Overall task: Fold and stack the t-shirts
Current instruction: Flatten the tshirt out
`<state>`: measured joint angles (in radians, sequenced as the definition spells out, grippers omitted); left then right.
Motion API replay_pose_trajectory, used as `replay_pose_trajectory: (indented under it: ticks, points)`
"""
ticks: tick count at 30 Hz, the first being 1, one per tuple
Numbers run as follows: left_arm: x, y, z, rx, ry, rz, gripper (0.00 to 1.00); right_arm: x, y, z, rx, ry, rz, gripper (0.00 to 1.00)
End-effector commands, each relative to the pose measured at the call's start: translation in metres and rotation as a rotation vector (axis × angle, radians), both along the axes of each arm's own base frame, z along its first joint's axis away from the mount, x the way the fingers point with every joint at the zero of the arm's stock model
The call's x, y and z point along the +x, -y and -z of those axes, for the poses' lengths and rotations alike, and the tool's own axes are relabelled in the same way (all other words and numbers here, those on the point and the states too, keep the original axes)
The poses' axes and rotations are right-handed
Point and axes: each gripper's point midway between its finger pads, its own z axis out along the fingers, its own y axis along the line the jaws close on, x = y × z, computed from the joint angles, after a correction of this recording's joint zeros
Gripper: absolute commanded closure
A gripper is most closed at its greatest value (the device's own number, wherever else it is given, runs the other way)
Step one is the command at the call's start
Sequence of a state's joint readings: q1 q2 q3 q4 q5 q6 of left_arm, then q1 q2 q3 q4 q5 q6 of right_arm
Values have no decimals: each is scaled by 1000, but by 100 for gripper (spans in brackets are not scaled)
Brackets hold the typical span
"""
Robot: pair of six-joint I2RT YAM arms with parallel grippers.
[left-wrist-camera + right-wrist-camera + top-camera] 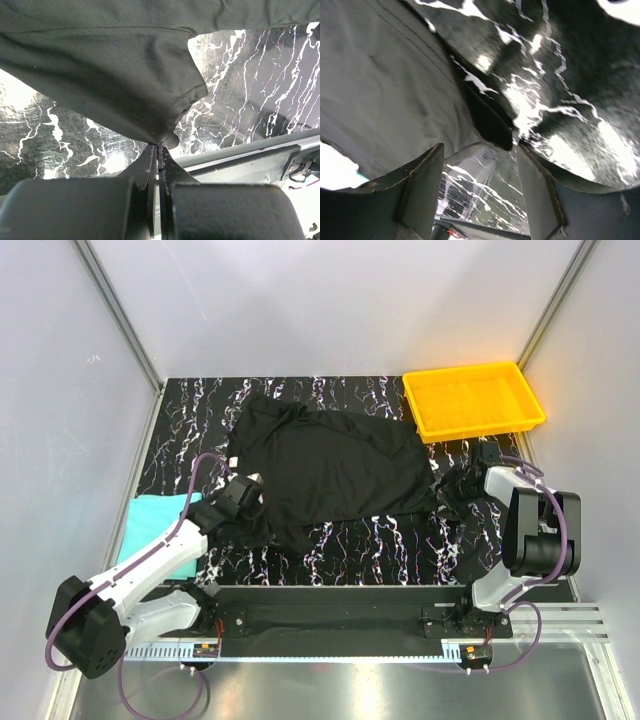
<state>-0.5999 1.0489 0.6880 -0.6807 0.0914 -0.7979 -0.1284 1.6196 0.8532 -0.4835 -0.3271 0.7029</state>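
Note:
The right gripper eases its open fingers around the t-shirt's pointed corner (433, 508) (495, 136) next and closes. The corner lies just beyond them, in line with their gap.
A large black t-shirt (330, 475) lies spread and rumpled in the middle of the marbled table. My left gripper (255, 502) sits at its lower left edge. In the left wrist view the left gripper (159, 146) is shut on a pinched bit of the black t-shirt's (115, 85) hem, and the cloth hangs lifted above the table. My right gripper (462, 485) is at the shirt's right edge. In the right wrist view the right gripper (479, 149) is open, with the black t-shirt (385, 90) just beyond its tips. A teal t-shirt (155, 525) lies at the table's left edge.
A yellow plastic tray (475, 400) stands at the back right corner. Bare black marbled table (380, 540) shows between the shirt and the arm bases. White walls close in the left, right and back sides.

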Motion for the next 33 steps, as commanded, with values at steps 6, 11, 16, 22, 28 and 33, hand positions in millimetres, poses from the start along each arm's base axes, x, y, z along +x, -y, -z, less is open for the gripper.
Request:
replay_pose_trajectory:
  ticks: [6, 11, 16, 22, 28, 33]
  points:
    - [10, 12, -26, -67, 59, 86, 100, 7, 13, 17, -69, 34, 5, 40]
    - [9, 11, -29, -78, 60, 92, 100, 2, 14, 19, -74, 21, 28, 42]
    - [12, 9, -37, -88, 73, 99, 100, 4, 18, 23, -92, 4, 40, 47]
    - [15, 3, -50, -84, 105, 97, 100, 2, 20, 27, -99, -14, 46, 62]
    - [16, 0, -59, -95, 126, 89, 100, -3, 21, 27, -96, -33, 71, 46]
    - [16, -5, -62, -85, 148, 82, 100, -6, 26, 32, -116, -90, 105, 46]
